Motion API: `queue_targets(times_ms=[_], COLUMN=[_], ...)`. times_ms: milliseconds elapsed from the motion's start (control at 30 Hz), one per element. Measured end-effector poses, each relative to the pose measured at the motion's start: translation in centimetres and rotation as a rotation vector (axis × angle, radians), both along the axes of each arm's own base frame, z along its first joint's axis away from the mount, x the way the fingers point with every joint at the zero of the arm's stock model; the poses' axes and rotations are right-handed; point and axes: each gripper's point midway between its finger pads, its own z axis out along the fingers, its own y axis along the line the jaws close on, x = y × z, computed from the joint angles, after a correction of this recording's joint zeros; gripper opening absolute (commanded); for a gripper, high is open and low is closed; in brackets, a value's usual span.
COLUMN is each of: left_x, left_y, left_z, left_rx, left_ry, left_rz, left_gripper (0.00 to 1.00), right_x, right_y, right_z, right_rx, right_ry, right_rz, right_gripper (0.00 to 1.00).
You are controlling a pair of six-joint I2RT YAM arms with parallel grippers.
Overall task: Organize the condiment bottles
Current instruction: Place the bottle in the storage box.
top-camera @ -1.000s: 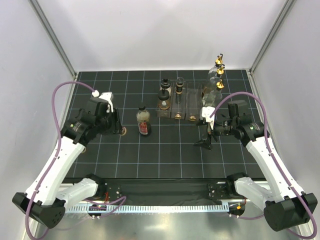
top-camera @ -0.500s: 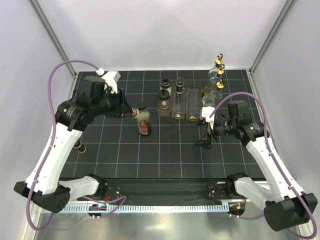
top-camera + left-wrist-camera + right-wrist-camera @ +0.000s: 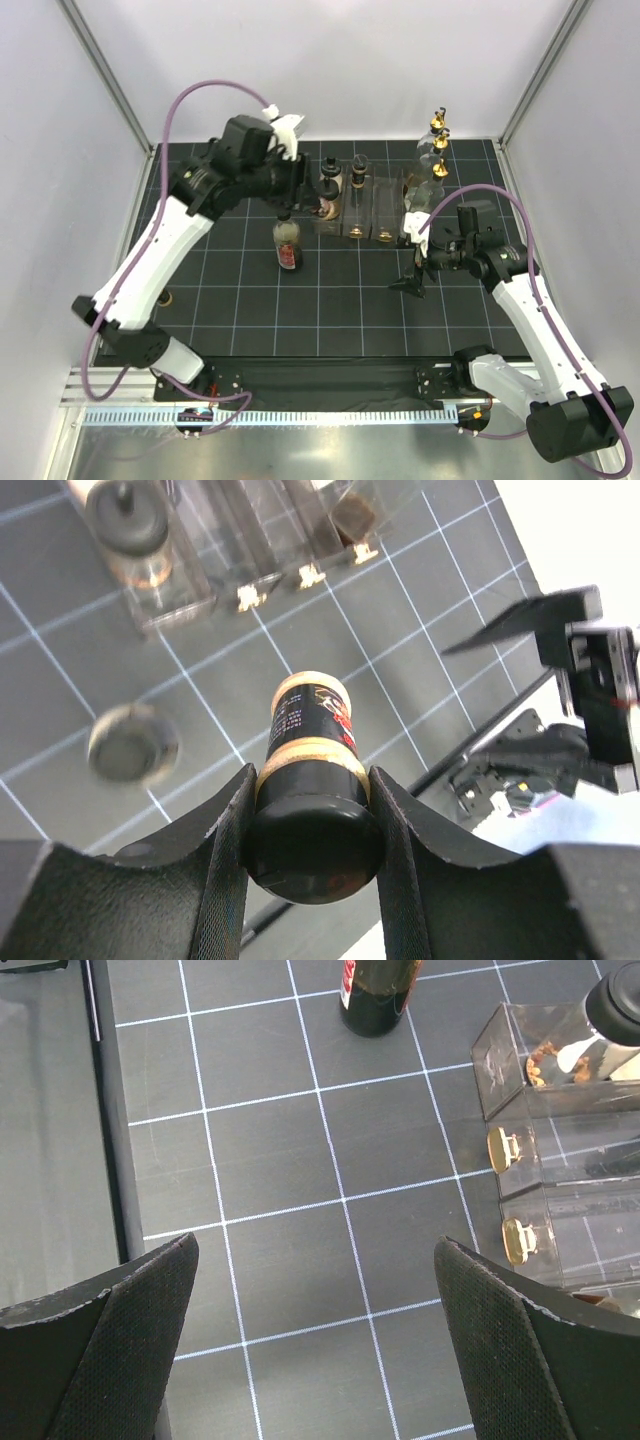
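The middle compartment's front [image 3: 356, 214] [image 3: 232, 560] is empty, so I should move my left gripper to the right in the top view, then down into that spot to let go of the bottle.
My left gripper [image 3: 312, 840] is shut on the black cap of a short brown bottle [image 3: 310, 715] and holds it in the air. In the top view the left gripper [image 3: 288, 205] hangs just left of the clear rack [image 3: 372, 208], over the red-labelled bottle [image 3: 288, 245] standing on the mat. A black-capped bottle [image 3: 327, 190] stands in the rack's left compartment, and another [image 3: 358, 170] stands behind it. Tall clear bottles with gold spouts [image 3: 436, 150] stand at the back right. My right gripper [image 3: 320, 1340] is open and empty above the mat, right of the rack's front [image 3: 412, 275].
A small brown bottle [image 3: 165, 297] stands alone near the mat's left edge. The rack's gold clasps [image 3: 510, 1150] show at the right of the right wrist view, with the red-labelled bottle [image 3: 375, 995] at the top. The mat's front edge runs along the arm bases.
My left arm has lifted the short brown bottle from the left of the mat and swung it up and right toward the rack. The right arm has not moved.
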Motion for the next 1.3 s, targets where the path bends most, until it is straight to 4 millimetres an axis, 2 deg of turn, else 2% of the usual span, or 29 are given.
queue_targets(times_ms=[167,333,433,633,733,1300], left_x=[3.0,7.2,9.6,12.4,13.2,16.8], left_y=[-3.9,-7.2,-8.4,-9.0,-9.3,-11.2], left_z=[0.1,-2.6,-5.7,-12.4,-14.4,-17.5], left_rx=[0.036,0.112,0.171,0.306,0.339,0.370], left_ry=[-0.038,-0.042,-0.022,0.029,0.038,-0.044], left_rz=[-0.033,-0.027,-0.011,0.020,0.027,0.031], left_gripper=[0.00,0.00,0.00,0.00,0.00,0.02], right_x=[0.3,1.1,1.4,1.4,1.4,1.4], right_y=[-0.4,-1.6,-2.4,-2.5,-2.5,-2.5], right_z=[-0.2,-0.1,0.3,0.4,0.4,0.4], right_rx=[-0.011,-0.026,-0.025,-0.026,-0.026,-0.027], right_ry=[0.000,-0.017,-0.037,-0.043,-0.043,-0.045], right_rz=[-0.021,-0.081,-0.114,-0.121,-0.121,-0.116], right_gripper=[1.00,1.00,1.00,1.00,1.00,1.00])
